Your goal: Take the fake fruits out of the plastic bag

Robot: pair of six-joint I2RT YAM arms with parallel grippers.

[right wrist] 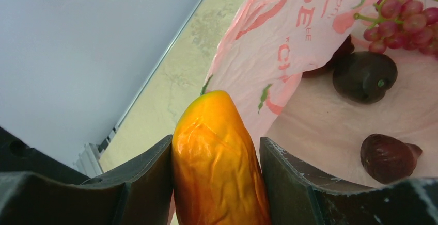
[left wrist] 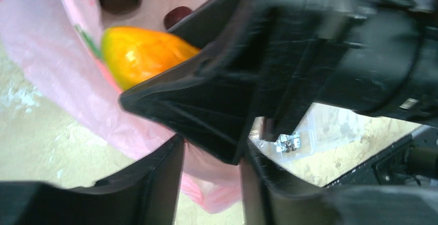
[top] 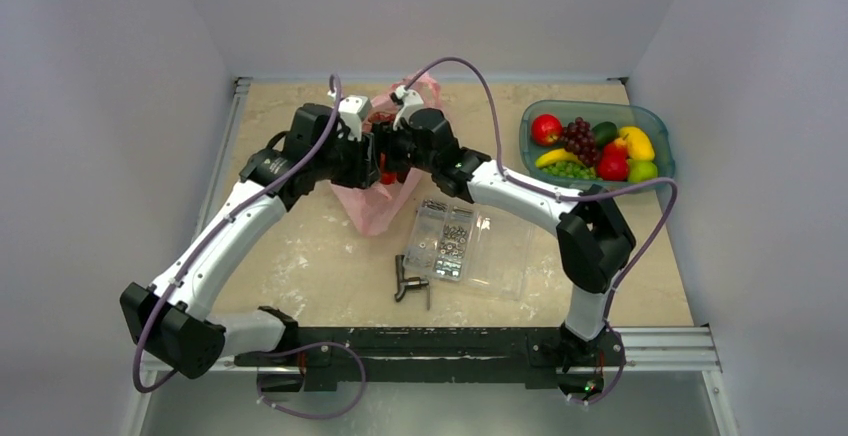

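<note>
My right gripper lifts out of the bag [top: 375,206] next, swings over to the teal tray's near corner [top: 537,165] and lowers to release, as fruits lie there beside the banana.
The pink plastic bag [top: 375,206] lies at the table's middle back, its mouth open. My right gripper [right wrist: 217,183] is inside the mouth, shut on the orange oval piece [right wrist: 217,163], which stands between the fingers; it also shows in the left wrist view [left wrist: 139,52]. My left gripper [left wrist: 212,183] holds a fold of the bag [left wrist: 62,80] at its rim, right beside the right gripper [top: 390,156]. Inside the bag [right wrist: 289,29] lie a red-purple grape bunch [right wrist: 400,21] and three dark fruits [right wrist: 364,75]. No red apple shows in the bag.
A teal tray [top: 662,136] at the back right holds several fruits, among them a banana and green grapes. A clear compartmented screw box [top: 450,241] lies just in front of the bag, with a small black tool [top: 408,283] nearer the arms.
</note>
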